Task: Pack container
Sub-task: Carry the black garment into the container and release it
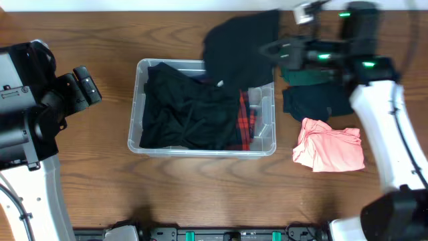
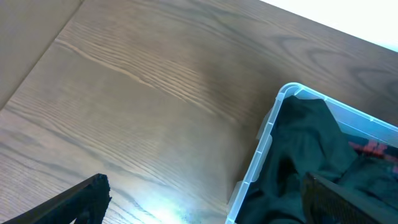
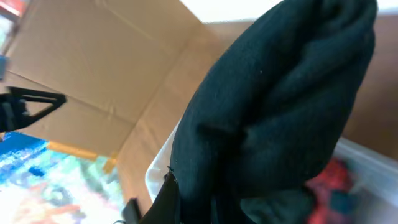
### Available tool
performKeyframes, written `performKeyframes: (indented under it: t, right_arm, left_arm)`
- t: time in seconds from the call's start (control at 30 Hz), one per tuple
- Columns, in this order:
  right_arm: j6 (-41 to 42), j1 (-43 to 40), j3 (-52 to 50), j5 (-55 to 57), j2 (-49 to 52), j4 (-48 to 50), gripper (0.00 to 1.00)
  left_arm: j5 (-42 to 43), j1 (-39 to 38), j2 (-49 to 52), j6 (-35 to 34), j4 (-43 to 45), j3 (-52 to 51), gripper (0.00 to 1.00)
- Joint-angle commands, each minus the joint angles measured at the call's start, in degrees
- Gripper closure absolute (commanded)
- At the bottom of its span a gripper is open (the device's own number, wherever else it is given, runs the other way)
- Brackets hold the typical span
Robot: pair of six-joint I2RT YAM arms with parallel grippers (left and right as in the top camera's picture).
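Next, my right gripper lowers and tips downward over the container's end nearest the pink garment, since the red plaid cloth [image 1: 246, 120] there still shows uncovered.
The clear plastic container [image 1: 136, 107] stands mid-table and holds a black garment [image 1: 180, 114] and a red plaid cloth [image 1: 246, 120]. My right gripper [image 1: 275, 52] is shut on a dark garment [image 1: 241, 47] and holds it above the container's back right corner; in the right wrist view this dark garment [image 3: 273, 118] fills only the middle of the frame. My left gripper [image 2: 199, 202] is open and empty, high over the table left of the container [image 2: 264, 149].
A pink garment [image 1: 329, 147] lies on the table right of the container. Dark green folded garments [image 1: 314, 100] lie behind it, under the right arm. A cardboard surface [image 3: 93, 74] shows in the right wrist view.
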Motion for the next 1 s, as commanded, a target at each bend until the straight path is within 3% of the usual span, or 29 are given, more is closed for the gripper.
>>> performKeyframes:
  t: [0.0, 0.23, 0.47, 0.83, 0.87, 0.9, 0.93, 0.97]
  right_arm:
    - [4.9, 5.0, 0.0, 5.5, 3.4, 0.2, 0.99]
    - [3.5, 10.1, 0.0, 16.4, 10.8, -10.6, 0.99]
    - [-1.7, 9.9, 0.0, 30.1, 9.5, -22.2, 0.99]
    - [-2.8, 8.6, 0.0, 42.3, 8.6, -26.5, 0.98]
    - [-3.3, 8.6, 0.0, 42.2, 8.6, -26.1, 0.85]
    - [-4.4, 8.6, 0.0, 41.4, 8.5, -25.4, 0.57]
    - [-6.1, 8.6, 0.0, 40.1, 8.3, -24.5, 0.44]
    - [-7.7, 8.7, 0.0, 38.5, 8.0, -23.7, 0.38]
  left_arm:
    - [-0.7, 0.3, 0.0, -0.3, -0.2, 0.0, 0.02]
    - [-0.7, 0.3, 0.0, -0.3, -0.2, 0.0, 0.02]
    - [-0.7, 0.3, 0.0, -0.3, -0.2, 0.0, 0.02]
    - [-0.7, 0.3, 0.0, -0.3, -0.2, 0.0, 0.02]
    - [-0.7, 0.3, 0.0, -0.3, -0.2, 0.0, 0.02]
    - [-0.7, 0.3, 0.0, -0.3, -0.2, 0.0, 0.02]
    - [-0.7, 0.3, 0.0, -0.3, -0.2, 0.0, 0.02]
    - [-0.7, 0.3, 0.0, -0.3, -0.2, 0.0, 0.02]
